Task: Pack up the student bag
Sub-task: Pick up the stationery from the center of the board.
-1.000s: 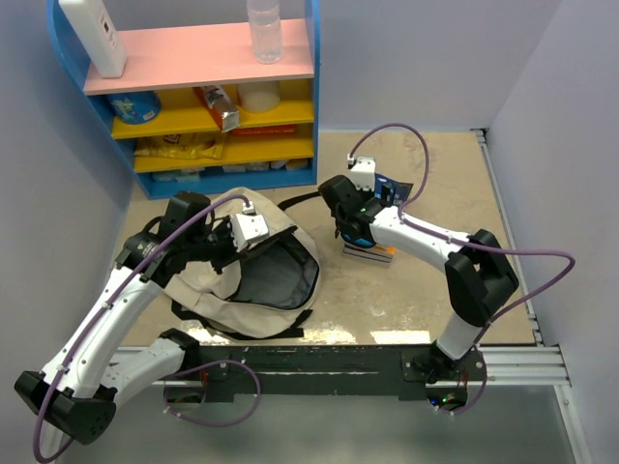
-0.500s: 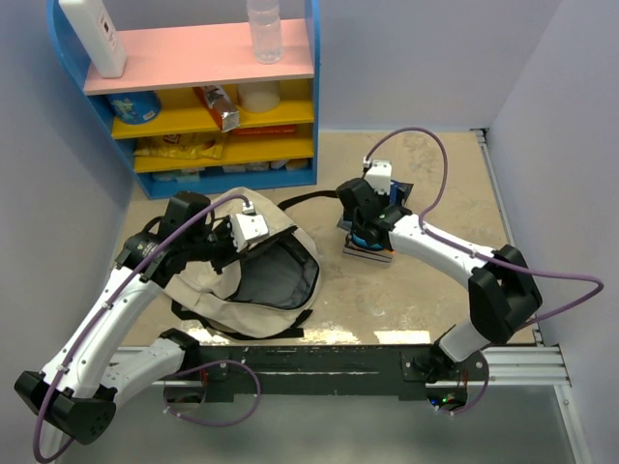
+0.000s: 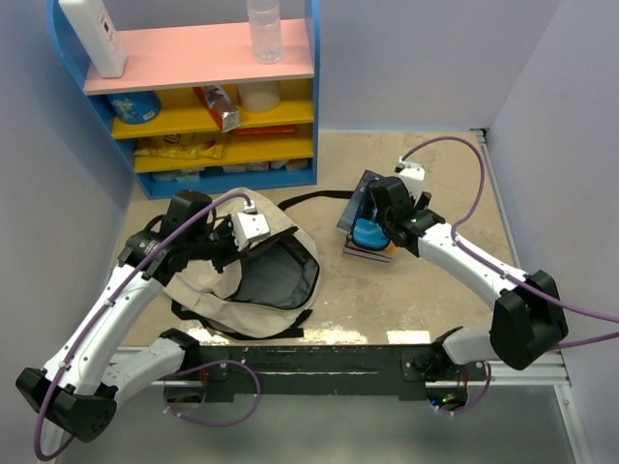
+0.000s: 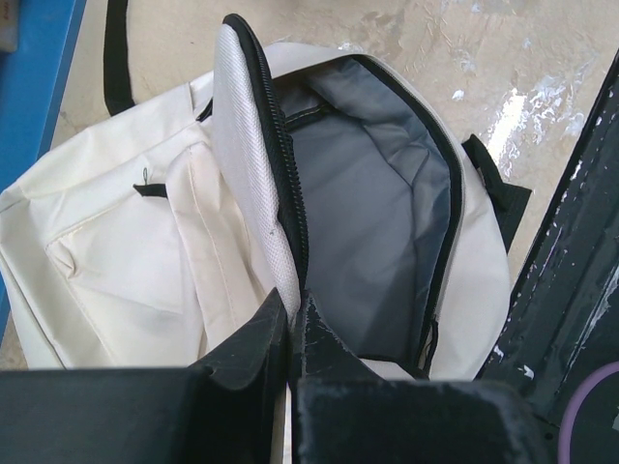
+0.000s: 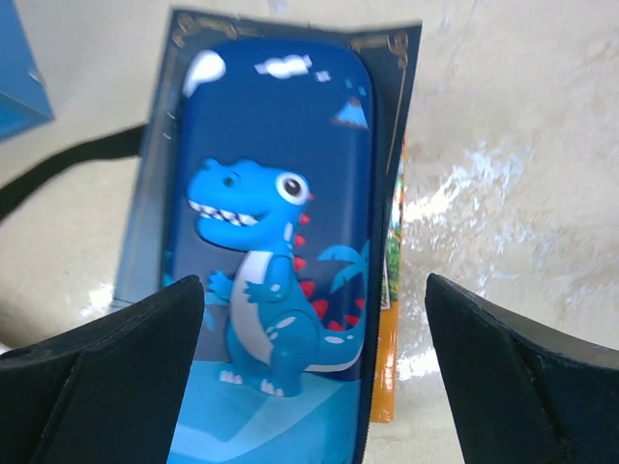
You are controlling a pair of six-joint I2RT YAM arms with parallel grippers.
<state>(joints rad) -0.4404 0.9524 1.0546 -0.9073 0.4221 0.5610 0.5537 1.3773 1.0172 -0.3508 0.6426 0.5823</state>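
Note:
The case is nearly as wide as my right gripper's opening, so my right gripper will next move back and tilt to go around the near part of the case's edge (image 3: 385, 243) (image 5: 364, 406) beside the orange book.
The student bag (image 3: 215, 288), a cream canvas backpack, lies on its back left of centre with its mouth unzipped and the grey lining (image 4: 372, 213) showing. My left gripper (image 4: 293, 307) is shut on the edge of the bag's zipped flap (image 4: 251, 145) and holds it up; from above, this left gripper (image 3: 250, 230) sits at the bag's top rim. A blue dinosaur pencil case (image 5: 276, 242) lies on a dark blue book (image 5: 153, 193). My right gripper (image 5: 314, 300) hovers open just above the case (image 3: 366, 235), one finger on each side, touching nothing.
An orange book edge (image 5: 387, 372) sticks out under the pile. A black bag strap (image 3: 311, 198) trails right toward the book pile, and the blue shelf unit (image 3: 311, 97) holds a bottle (image 3: 264, 29), a white box (image 3: 94, 34) and snacks. Walls close in left and right.
The right arm has swung its elbow out to the right, and its open gripper has shifted from the pile's left side to above the pencil case. The left arm and bag have not moved.

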